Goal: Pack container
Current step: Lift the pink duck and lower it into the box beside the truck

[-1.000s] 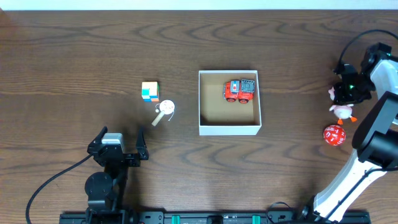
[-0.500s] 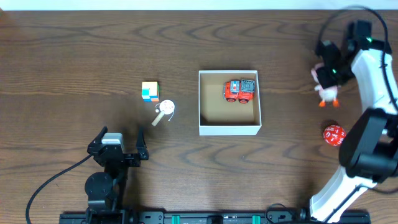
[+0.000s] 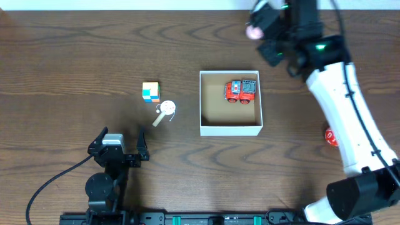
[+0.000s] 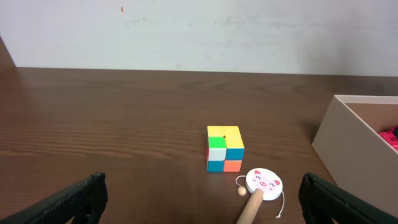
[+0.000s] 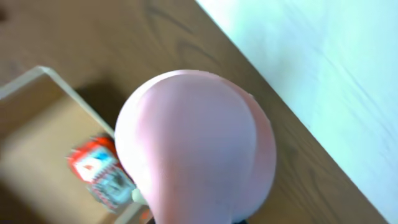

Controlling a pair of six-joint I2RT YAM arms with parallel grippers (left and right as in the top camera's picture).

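Observation:
My right gripper needs to come back over the box next and lower the toy into the box's far corner nearest the cube [image 5: 42, 127], because the truck leaves that corner of the box empty.
The container [image 3: 230, 129] is a white-walled box with a brown inside at the table's middle; it also shows in the left wrist view [image 4: 348, 134] and the right wrist view [image 5: 43, 81]. A red toy truck [image 3: 241, 90] lies in its far right corner and shows blurred in the right wrist view [image 5: 99, 165]. My right gripper [image 3: 262, 31] is shut on a pink plush toy [image 3: 253, 29], held high near the box's far right corner. The toy fills the right wrist view [image 5: 196, 143] and hides the fingers. My left gripper [image 3: 120, 147] is open and empty at the front left.
A colour cube [image 3: 150, 92] and a pig-face rattle drum [image 3: 166, 110] with a wooden handle lie left of the box; both show in the left wrist view, cube [image 4: 224, 148] and drum [image 4: 263, 184]. A red ball [image 3: 330, 136] lies at the right, partly behind my right arm.
My right arm has lifted the pink plush toy from the far right of the table and swung it left and up towards the box. The left arm has not moved.

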